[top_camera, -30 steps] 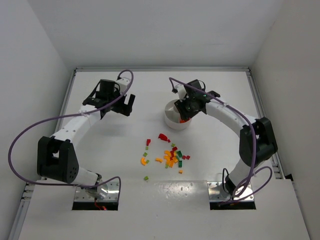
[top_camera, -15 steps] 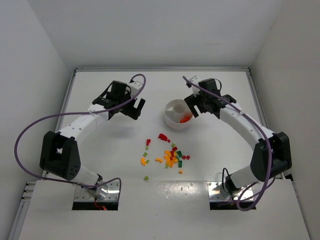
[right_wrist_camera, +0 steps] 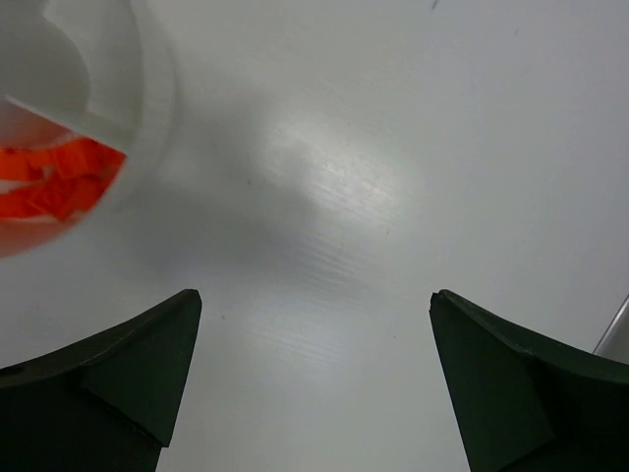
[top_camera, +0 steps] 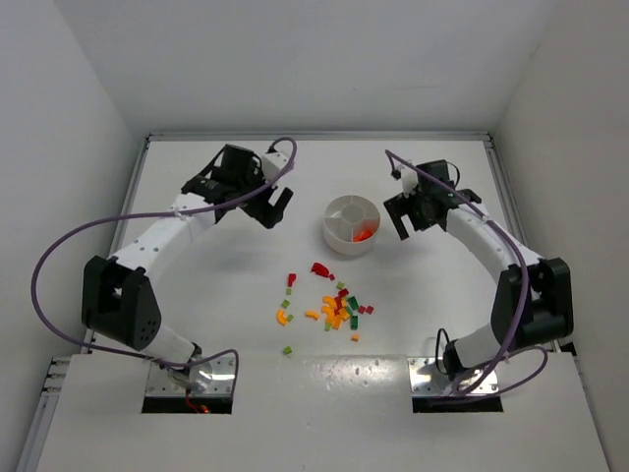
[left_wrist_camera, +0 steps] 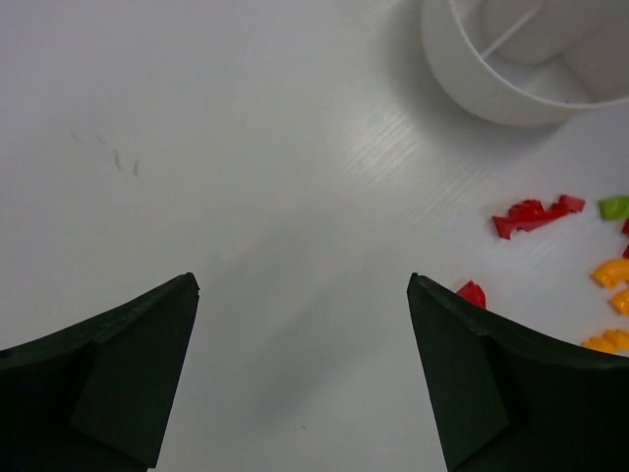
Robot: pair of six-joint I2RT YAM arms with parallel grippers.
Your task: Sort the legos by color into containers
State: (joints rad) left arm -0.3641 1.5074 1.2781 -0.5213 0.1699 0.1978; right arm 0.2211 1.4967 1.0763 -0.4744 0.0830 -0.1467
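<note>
My left gripper moves down, back and across onto the long red lego next, since it lies below and to the gripper's right in the top view.
The round white dish with its wedge containers (top_camera: 337,242) stands between my two grippers; one right-hand wedge holds orange-red legos (top_camera: 364,234). In the right wrist view the dish (right_wrist_camera: 147,93) is at the upper left, with those orange pieces (right_wrist_camera: 59,179) inside. Loose red, orange, yellow and green legos (top_camera: 336,305) lie scattered nearer the arm bases. My left gripper (top_camera: 272,206) hangs open and empty left of the dish (left_wrist_camera: 472,88), with red legos (left_wrist_camera: 531,214) off to its right. My right gripper (top_camera: 407,218) is open and empty just right of the dish.
A stray green lego (top_camera: 287,350) and an orange one (top_camera: 283,317) lie left of the pile. A raised rail (top_camera: 506,197) borders the table on the right, and white walls close in on three sides.
My right gripper has come off the dish, moved right and opened wide. The left gripper has swung right, closer to the dish.
</note>
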